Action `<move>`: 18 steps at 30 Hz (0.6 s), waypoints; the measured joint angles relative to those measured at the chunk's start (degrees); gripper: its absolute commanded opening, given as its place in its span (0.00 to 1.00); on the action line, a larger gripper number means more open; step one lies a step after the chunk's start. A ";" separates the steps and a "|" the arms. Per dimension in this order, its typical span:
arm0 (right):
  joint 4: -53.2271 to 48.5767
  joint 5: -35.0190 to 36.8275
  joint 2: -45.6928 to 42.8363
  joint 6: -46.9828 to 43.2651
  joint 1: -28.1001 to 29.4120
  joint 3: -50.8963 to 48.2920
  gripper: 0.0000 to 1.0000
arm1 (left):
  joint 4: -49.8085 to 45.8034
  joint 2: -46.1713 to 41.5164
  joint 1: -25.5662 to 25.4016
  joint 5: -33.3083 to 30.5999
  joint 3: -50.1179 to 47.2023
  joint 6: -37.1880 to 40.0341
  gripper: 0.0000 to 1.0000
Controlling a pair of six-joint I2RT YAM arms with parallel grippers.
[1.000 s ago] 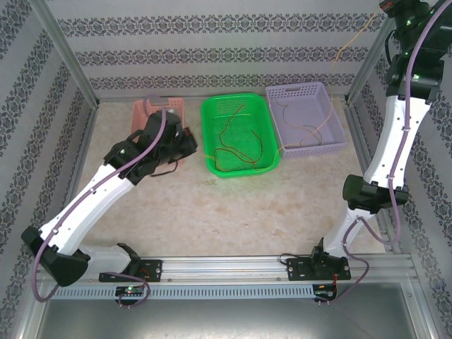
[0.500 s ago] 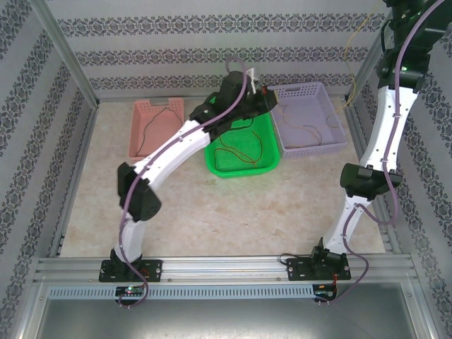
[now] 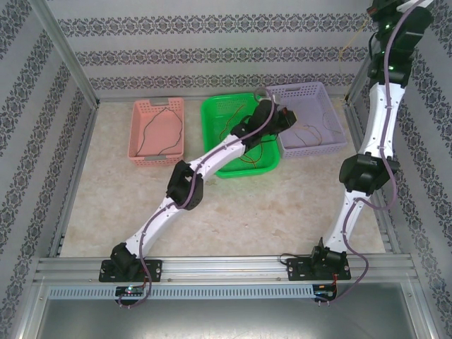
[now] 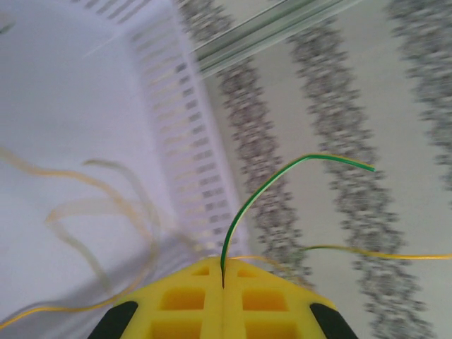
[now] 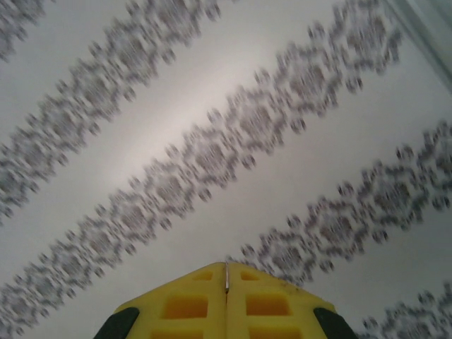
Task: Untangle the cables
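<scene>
The purple basket is open beneath my left gripper's fingers, so my left gripper will move down a little over the basket's bottom next and release the thin green cable there.
My left gripper is shut on a thin green cable, which arcs up and to the right from between the yellow fingers. In the top view the left gripper reaches over the near-left corner of the purple basket. A yellow cable lies looped on that basket's floor. My right gripper is raised high at the right wall, shut, with a thin wire tip showing at the seam. A yellow cable hangs down from it towards the purple basket.
The green basket in the middle holds red and brown cables. The pink basket on the left holds one dark cable. Metal frame posts and patterned walls close in the table on three sides.
My left arm has swung from the pink basket, across the green basket, to the purple basket. My right arm has moved lower along the right post, holding the yellow cable.
</scene>
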 measured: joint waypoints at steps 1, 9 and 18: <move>-0.20 -0.26 -0.57 -0.81 0.50 -2.95 0.00 | 1.73 1.57 -0.17 -0.20 0.13 -1.05 0.00; -3.34 -1.90 -2.69 -6.34 4.35 -19.15 0.00 | 1.97 2.10 -1.75 -2.60 1.33 -0.74 0.04; -9.81 -0.24 -3.67 -13.99 6.51 -19.54 0.00 | 1.79 2.01 -1.88 -4.63 1.33 1.03 0.14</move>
